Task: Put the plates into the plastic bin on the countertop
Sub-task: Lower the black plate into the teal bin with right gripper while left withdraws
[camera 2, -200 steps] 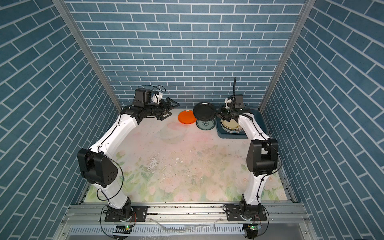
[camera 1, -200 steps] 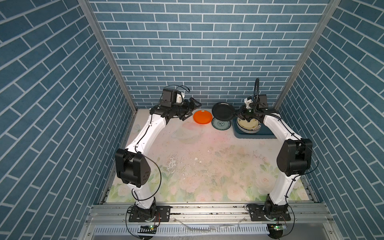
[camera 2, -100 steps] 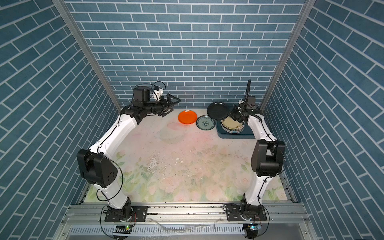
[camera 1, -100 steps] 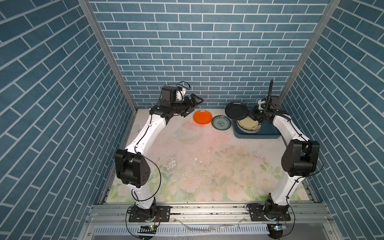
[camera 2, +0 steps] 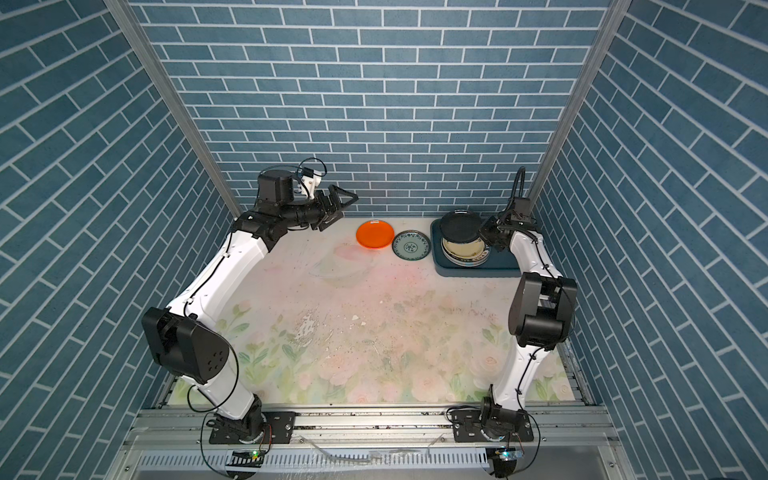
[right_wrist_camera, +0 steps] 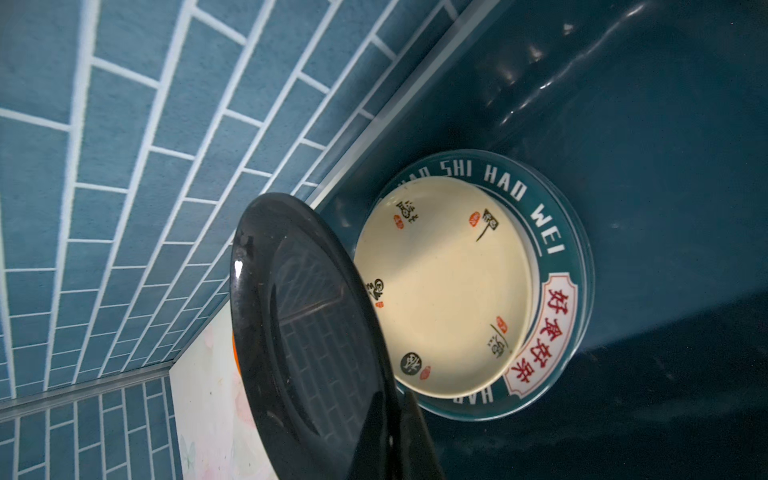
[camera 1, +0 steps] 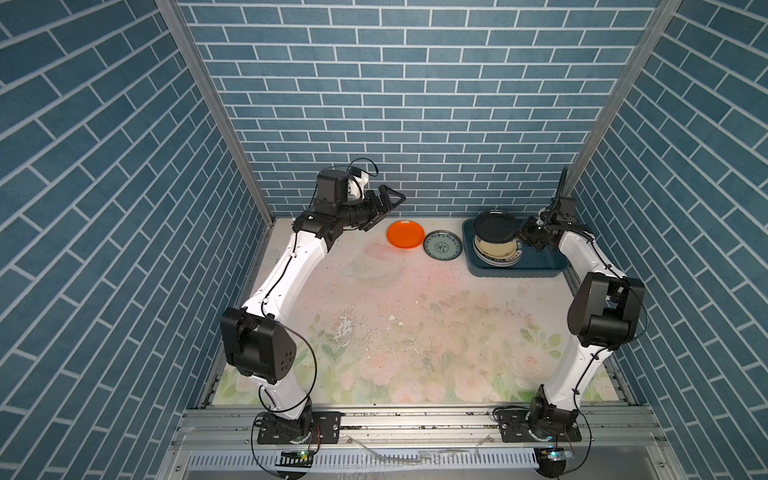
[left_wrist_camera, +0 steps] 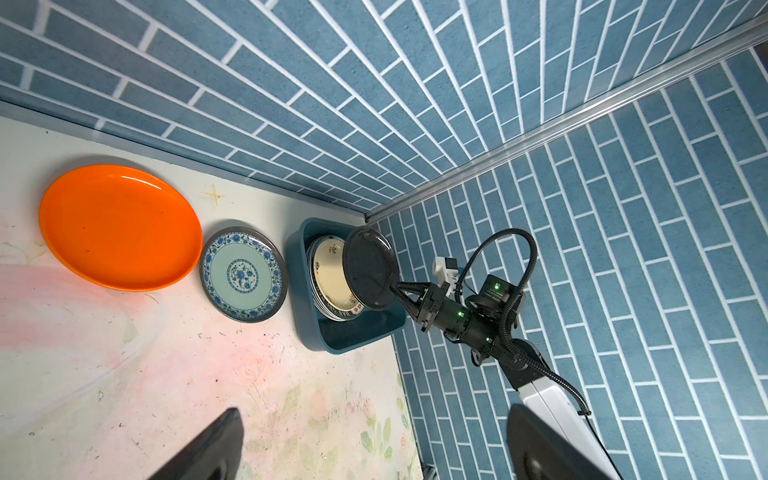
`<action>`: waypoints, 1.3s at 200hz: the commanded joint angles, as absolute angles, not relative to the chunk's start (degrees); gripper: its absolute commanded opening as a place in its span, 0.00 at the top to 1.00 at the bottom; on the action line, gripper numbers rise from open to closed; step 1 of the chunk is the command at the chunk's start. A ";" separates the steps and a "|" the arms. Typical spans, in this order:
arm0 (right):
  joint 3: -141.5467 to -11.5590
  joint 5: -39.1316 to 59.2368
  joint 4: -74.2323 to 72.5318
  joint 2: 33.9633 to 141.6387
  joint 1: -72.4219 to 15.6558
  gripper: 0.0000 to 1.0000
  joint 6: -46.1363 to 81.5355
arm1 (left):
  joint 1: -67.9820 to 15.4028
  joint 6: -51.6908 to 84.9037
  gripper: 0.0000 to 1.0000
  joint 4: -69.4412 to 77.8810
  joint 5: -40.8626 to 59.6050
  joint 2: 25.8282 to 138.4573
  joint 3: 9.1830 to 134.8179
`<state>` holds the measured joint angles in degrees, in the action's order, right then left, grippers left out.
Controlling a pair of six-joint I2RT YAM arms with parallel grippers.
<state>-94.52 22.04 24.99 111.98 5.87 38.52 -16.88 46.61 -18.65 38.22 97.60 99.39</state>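
Note:
The black plate [right_wrist_camera: 307,332] is hanging above the stack with the cream plate [right_wrist_camera: 456,292], so my right gripper needs to go down into the plastic bin next, put the black plate on the cream one and let go of its rim.
My right gripper [right_wrist_camera: 399,436] is shut on the rim of a black plate [right_wrist_camera: 307,332], which hangs tilted over the plastic bin [camera 1: 536,272]. Under it in the bin lies a stack: a cream plate with characters [right_wrist_camera: 444,286] on a plate with a lettered rim [right_wrist_camera: 552,249]. On the countertop left of the bin lie a teal-patterned plate [camera 1: 442,245] and an orange plate [camera 1: 405,234]. Raised by the back wall, my left gripper [camera 1: 395,197] is open and empty, up and to the left of the orange plate. Both top views show the same layout, black plate [camera 2: 460,226] included.
The bin sits in the back right corner, close to both tiled walls [camera 1: 623,208]. Its right half [left_wrist_camera: 353,340] holds no plates. The flowered countertop [camera 1: 415,324] stretches forward from the plates, scuffed and speckled.
My right gripper has carried the black plate to the right, from above the teal-patterned plate to above the stack in the bin. My left gripper rose away from the orange plate.

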 commanded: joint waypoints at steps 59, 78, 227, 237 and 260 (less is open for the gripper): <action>-94.93 21.80 22.97 117.65 7.03 1.00 37.27 | -16.70 44.02 0.00 -20.13 35.52 94.66 97.58; -94.94 21.45 22.99 118.66 7.03 1.00 37.18 | -16.61 43.92 0.00 -20.00 35.08 94.28 97.12; -99.05 19.78 23.76 123.31 7.34 0.72 37.09 | -16.26 43.68 0.00 -20.65 34.00 93.53 96.72; -99.14 19.78 23.99 123.16 7.34 0.65 37.09 | -16.26 43.68 0.00 -20.65 34.14 93.71 96.84; -99.00 19.67 24.39 122.62 7.30 0.51 36.83 | -16.26 43.79 0.00 -20.22 34.54 94.01 96.88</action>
